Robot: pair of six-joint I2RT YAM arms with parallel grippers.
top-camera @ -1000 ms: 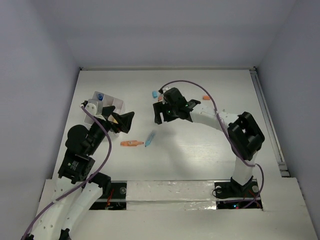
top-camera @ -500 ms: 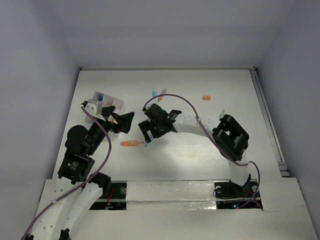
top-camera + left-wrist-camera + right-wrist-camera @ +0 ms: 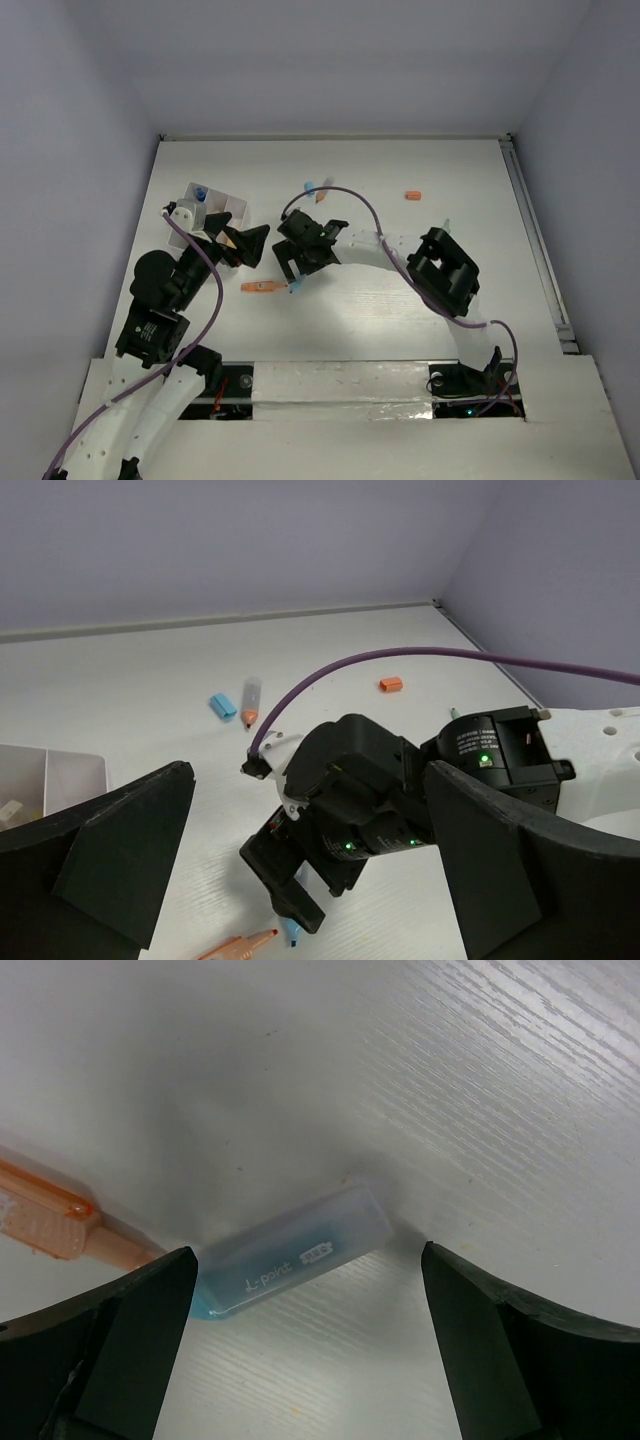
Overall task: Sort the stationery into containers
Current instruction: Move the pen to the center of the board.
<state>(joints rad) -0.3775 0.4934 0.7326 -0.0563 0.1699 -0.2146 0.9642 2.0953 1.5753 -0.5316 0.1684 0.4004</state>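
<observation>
The blue pen lies slanted between the right gripper's fingers, so the gripper needs to sweep low next, away from the crowding orange pen, and close across the translucent body (image 3: 296,283) (image 3: 298,1247).
A translucent blue pen (image 3: 290,1255) lies flat on the white table, between the fingers of my right gripper (image 3: 308,1260), which is open and not touching it. From above, the right gripper (image 3: 297,270) hovers low over that blue pen (image 3: 296,284). An orange pen (image 3: 262,287) lies just left of it, tip towards it. The white compartment box (image 3: 228,208) stands at the left, with a blue-capped item (image 3: 200,192) inside. My left gripper (image 3: 248,245) is open and empty beside the box, facing the right gripper (image 3: 340,830).
A blue cap (image 3: 310,187) and a clear pen with an orange tip (image 3: 322,196) lie behind the right gripper. An orange cap (image 3: 413,195) sits further right. The right arm's purple cable (image 3: 400,658) arcs over the table. Walls enclose the table on three sides.
The right arm has swung forward and left from the back middle, lowering over the blue pen while its jaws widened. The left arm has stayed still.
</observation>
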